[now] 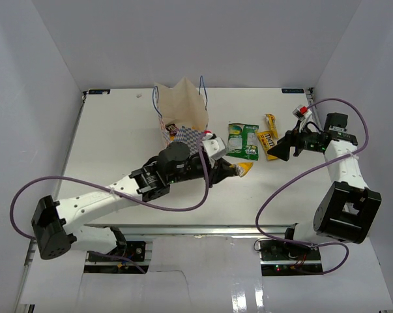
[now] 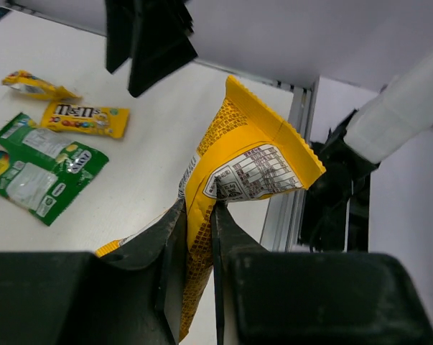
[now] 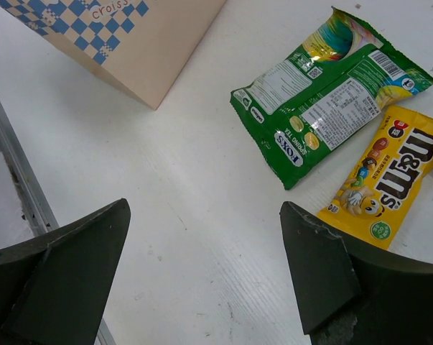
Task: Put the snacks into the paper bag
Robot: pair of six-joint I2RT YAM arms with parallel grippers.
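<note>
My left gripper needs to go up and outward over the paper bag's opening (image 1: 185,116) to let go of the snack bag, because the paper bag is open at the top between its blue handles.
The tan paper bag (image 1: 183,107) with a blue-white checker band stands open at the back of the table; its corner shows in the right wrist view (image 3: 141,43). My left gripper (image 1: 223,171) is shut on an orange-yellow snack bag (image 2: 234,172), held just right of the paper bag (image 1: 243,168). A green-white pouch (image 1: 243,139) and a yellow M&M's packet (image 1: 268,143) lie flat on the table, with a small yellow wrapper (image 1: 270,122) behind them. My right gripper (image 1: 279,152) is open and empty, just right of the M&M's packet (image 3: 388,180) and near the green pouch (image 3: 327,93).
White walls enclose the table on three sides. The table's metal front rail (image 2: 284,201) runs below the held bag. A small dark snack packet (image 1: 172,128) shows inside the paper bag. Purple cables (image 1: 183,205) loop from both arms.
</note>
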